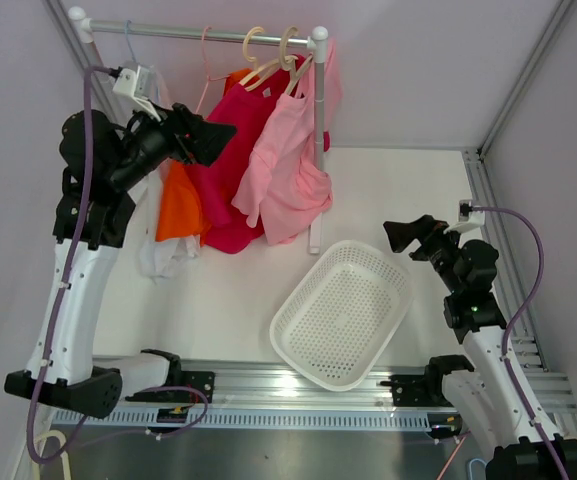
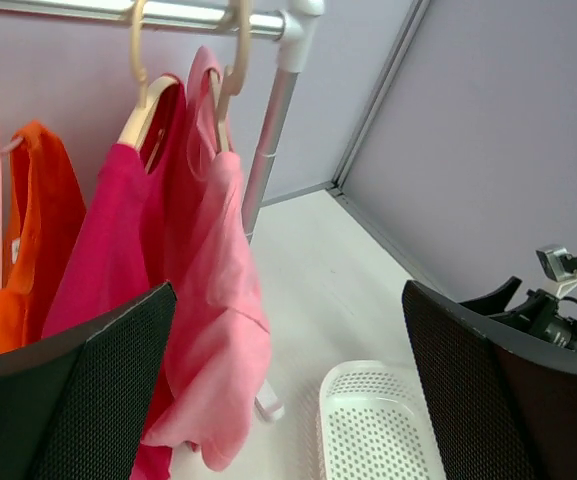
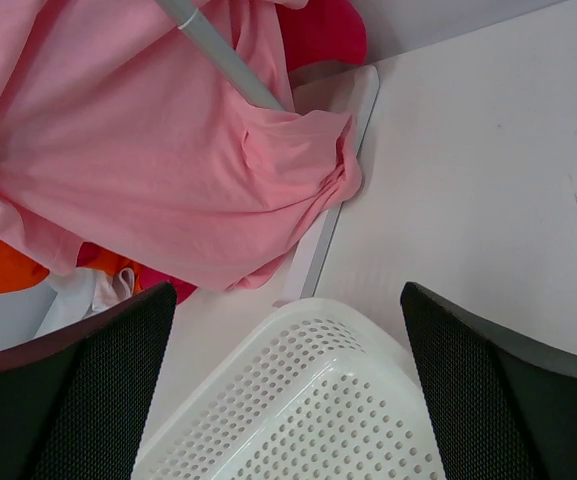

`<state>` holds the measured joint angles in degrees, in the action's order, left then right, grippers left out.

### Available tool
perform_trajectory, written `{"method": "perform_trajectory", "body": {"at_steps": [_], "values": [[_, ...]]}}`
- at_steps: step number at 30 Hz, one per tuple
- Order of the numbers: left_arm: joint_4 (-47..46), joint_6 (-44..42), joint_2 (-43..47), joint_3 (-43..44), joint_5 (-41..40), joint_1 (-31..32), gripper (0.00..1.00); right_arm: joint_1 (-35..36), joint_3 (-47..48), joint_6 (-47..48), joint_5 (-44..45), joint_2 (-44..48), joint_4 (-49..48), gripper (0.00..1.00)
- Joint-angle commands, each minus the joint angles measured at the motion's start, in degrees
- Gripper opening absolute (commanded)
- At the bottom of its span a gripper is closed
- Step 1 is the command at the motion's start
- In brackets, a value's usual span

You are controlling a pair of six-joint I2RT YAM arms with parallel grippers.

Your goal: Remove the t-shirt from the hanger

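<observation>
The left gripper will next move outward and toward the rack's post, onto the cream hook above the pink t-shirt (image 1: 288, 170), since that hook holds the t-shirt's hanger on the bar.
A light pink t-shirt (image 1: 288, 170) hangs on a wooden hanger (image 1: 293, 62) at the right end of the rail (image 1: 198, 33); it also shows in the left wrist view (image 2: 223, 300) and the right wrist view (image 3: 158, 150). A magenta shirt (image 1: 233, 150) on another wooden hanger (image 1: 260, 70) hangs beside it, and an orange shirt (image 1: 180, 205) further left. My left gripper (image 1: 208, 140) is open and empty, raised just left of the magenta shirt. My right gripper (image 1: 408, 235) is open and empty, right of the rack above the basket's far corner.
A white perforated basket (image 1: 343, 312) lies on the table in front of the rack. The rack's post (image 1: 318, 140) and foot (image 3: 343, 120) stand by the pink shirt. White cloth (image 1: 160, 255) hangs low at the left. Walls close in left, right and behind.
</observation>
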<state>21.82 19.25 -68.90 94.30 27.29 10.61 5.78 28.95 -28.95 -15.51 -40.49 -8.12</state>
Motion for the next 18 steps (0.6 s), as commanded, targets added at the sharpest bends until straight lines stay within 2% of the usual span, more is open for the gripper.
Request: {"method": "perform_trajectory", "body": {"at_steps": [1,2,4,5,9,14,18], "values": [[-1.35,-6.57,-1.58,4.56,-4.42,5.71,0.99,0.28,-0.12,-0.76,-0.93,-0.29,-2.78,0.99],[-1.17,-10.16,-3.15,6.49,-9.57,7.39,0.99,0.28,-0.12,-0.67,-0.84,-0.47,-2.87,1.00],[-0.39,-13.08,-5.52,9.21,-13.56,10.56,1.00,0.28,-0.03,-0.58,-0.66,-0.90,-2.60,1.00],[1.36,-13.44,-10.15,14.45,-16.01,12.66,0.99,0.28,-0.03,-0.49,-0.75,-0.99,-2.60,1.00],[8.31,-16.43,-22.30,26.97,-12.52,13.82,1.00,0.28,0.05,-0.41,-0.58,-0.82,-2.25,1.00],[12.27,-16.43,-33.91,40.50,-18.93,13.82,1.00,0.28,0.14,-0.32,-0.75,-0.47,-2.08,0.99],[8.69,-16.17,-38.49,41.58,-24.28,13.82,1.00,0.28,0.32,-0.41,-0.66,-0.20,-1.81,0.99]]}}
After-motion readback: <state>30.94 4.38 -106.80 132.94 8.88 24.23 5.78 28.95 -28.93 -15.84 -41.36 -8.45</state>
